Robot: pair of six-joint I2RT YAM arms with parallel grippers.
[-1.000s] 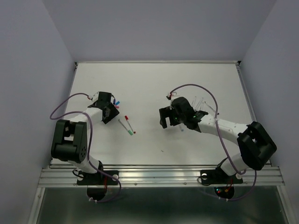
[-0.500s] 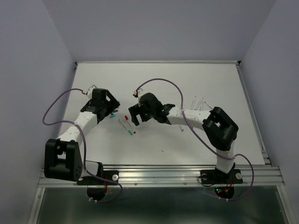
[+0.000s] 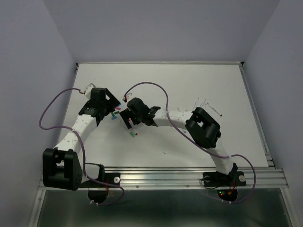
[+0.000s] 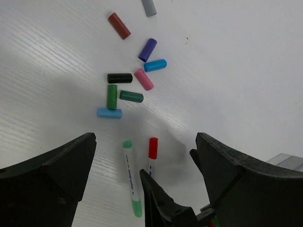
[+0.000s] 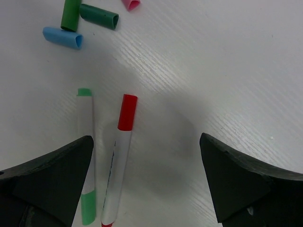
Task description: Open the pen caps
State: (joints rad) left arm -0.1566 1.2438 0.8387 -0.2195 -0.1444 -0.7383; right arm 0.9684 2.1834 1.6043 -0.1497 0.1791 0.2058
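My right gripper will go down next and close on the white body of the red pen (image 5: 120,157) below its open fingers, so the red cap (image 5: 127,111) stays clear.
Several loose pen caps lie in a cluster on the white table: red-brown (image 4: 119,25), grey (image 4: 148,6), purple (image 4: 147,49), blue (image 4: 155,65), pink (image 4: 143,79), black (image 4: 120,78), green (image 4: 112,96), dark green (image 4: 131,96) and light blue (image 4: 110,113). Two capped pens lie side by side, one with a red cap (image 5: 127,111), one with green ends (image 5: 86,156). My left gripper (image 4: 144,139) is open and empty above the cluster. My right gripper (image 5: 144,142) is open and empty just above the two pens, the red pen between its fingers.
Both grippers (image 3: 110,108) (image 3: 128,118) are close together at the table's left middle, the right arm stretched across. Thin white uncapped pen barrels (image 3: 199,101) lie at the back right. The right gripper's finger (image 4: 161,203) shows in the left wrist view.
My right arm has swung far left, from the right middle of the table to over the two pens. My left gripper has shifted slightly back over the caps.
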